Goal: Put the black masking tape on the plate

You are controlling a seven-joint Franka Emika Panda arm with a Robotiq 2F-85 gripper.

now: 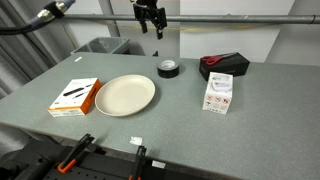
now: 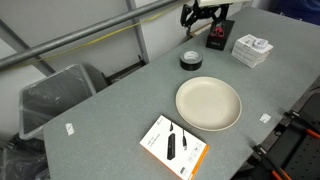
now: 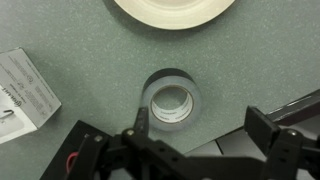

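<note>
My open gripper should move down next onto the tape's ring side point(image 1: 160, 69) point(image 3: 196, 103), which is below it between my fingers, because the open hole of the tape has room for one finger inside.
The black masking tape point(image 1: 169, 68) lies flat on the grey table behind the plate; it also shows in an exterior view point(image 2: 190, 60). In the wrist view the tape point(image 3: 172, 98) sits just beside my left finger. The cream plate point(image 1: 125, 95) lies empty near the table's middle, also in an exterior view point(image 2: 208, 103), and its rim shows at the top of the wrist view point(image 3: 175, 10). My gripper point(image 1: 150, 25) hangs well above the tape, open and empty. It also shows in an exterior view point(image 2: 205, 15) and in the wrist view point(image 3: 200, 125).
An orange-edged white box point(image 1: 76, 96) lies beside the plate. A white carton point(image 1: 218, 92) and a black-and-red box point(image 1: 222, 65) stand near the tape. A grey bin point(image 2: 55, 95) stands off the table's edge. Clamps point(image 1: 75, 155) sit at the front edge.
</note>
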